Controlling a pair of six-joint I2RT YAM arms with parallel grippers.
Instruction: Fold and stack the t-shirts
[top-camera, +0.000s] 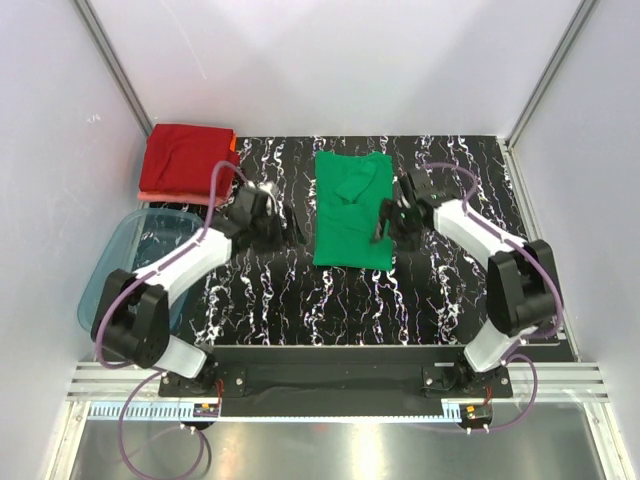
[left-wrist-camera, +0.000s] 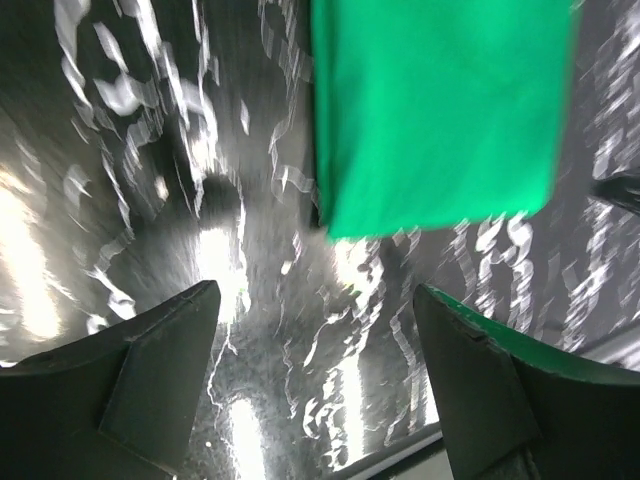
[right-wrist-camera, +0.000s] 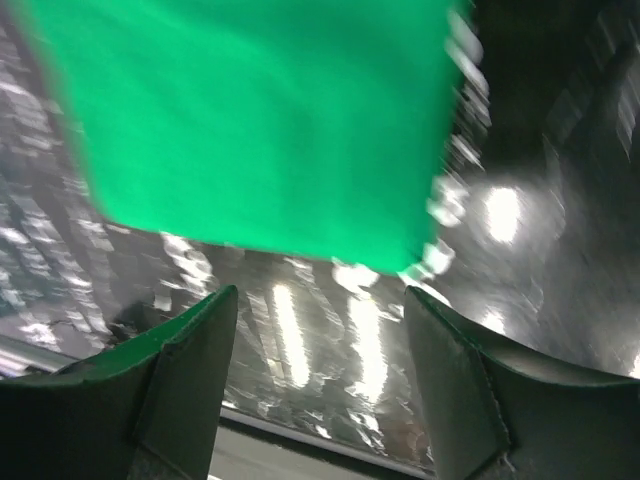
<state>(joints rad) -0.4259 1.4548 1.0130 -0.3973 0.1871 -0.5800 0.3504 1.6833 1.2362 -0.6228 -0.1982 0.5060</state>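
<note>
My right gripper moves down and back onto the t-shirt's near corner farther from the tub (right-wrist-camera: 412, 262) next, since that corner lies uncovered before the open fingers.
The bright green t-shirt (top-camera: 350, 207) lies partly folded into a long strip on the black marbled table, sleeves tucked in. Its lower corner shows in the left wrist view (left-wrist-camera: 440, 110) and in the right wrist view (right-wrist-camera: 250, 120). My left gripper (top-camera: 285, 225) is open and empty, just left of the shirt's left edge. My right gripper (top-camera: 385, 222) is open and empty at the shirt's right edge. A dark red folded shirt (top-camera: 185, 158) lies on a salmon-pink one (top-camera: 165, 196) at the back left corner.
A translucent blue plastic tub (top-camera: 135, 265) stands at the left edge of the table (top-camera: 300, 300), under the left arm. White walls close in the back and sides. The arm bases sit on a rail at the near edge.
</note>
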